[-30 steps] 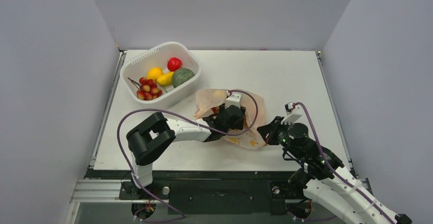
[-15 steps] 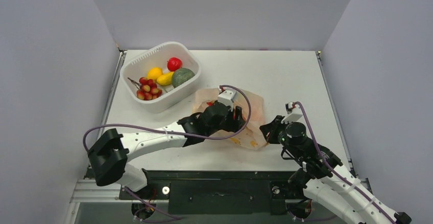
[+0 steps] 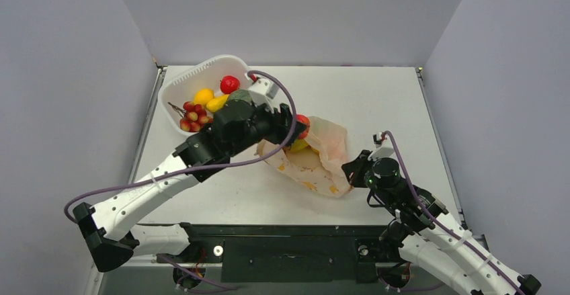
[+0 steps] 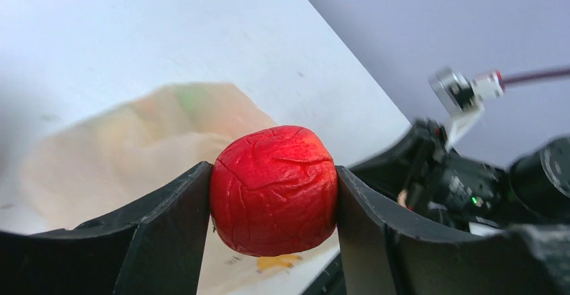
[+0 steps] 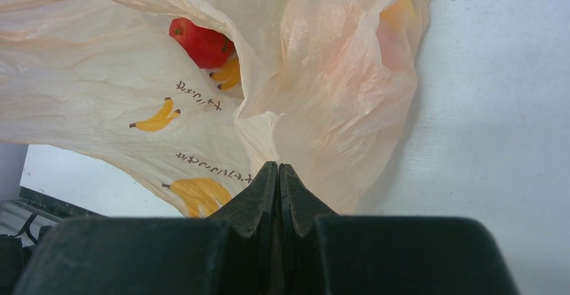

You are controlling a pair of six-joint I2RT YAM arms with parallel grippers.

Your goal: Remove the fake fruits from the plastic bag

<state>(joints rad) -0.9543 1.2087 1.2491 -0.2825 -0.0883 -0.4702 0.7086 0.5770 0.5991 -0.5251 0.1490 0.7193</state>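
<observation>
The left gripper carries the red fruit to the left in the top view and outward next, over the basket's yellow fruits, as other fruits already lie there.
The pale peach plastic bag (image 3: 316,160) lies crumpled at the table's middle, its mouth toward the table's front edge. My left gripper (image 3: 300,124) hangs above the bag's mouth and is shut on a wrinkled red fruit (image 4: 273,189), held clear of the bag (image 4: 134,140). A yellow fruit (image 3: 298,145) shows in the bag's mouth. In the right wrist view a red fruit (image 5: 201,41) sits inside the bag's opening. My right gripper (image 5: 277,169) is shut on the bag's near right edge (image 5: 322,107), also seen from above (image 3: 352,171).
A white slotted basket (image 3: 176,85) stands at the back left. It holds a red fruit (image 3: 230,84), yellow fruits (image 3: 204,96), red grapes (image 3: 195,117) and a dull dark-green round fruit (image 3: 239,95) partly under my left arm. Grey walls enclose the table.
My left gripper has come up out of the bag with the red fruit and moved back, toward the basket. The bag has shifted slightly. My right gripper has stayed on the bag's edge.
</observation>
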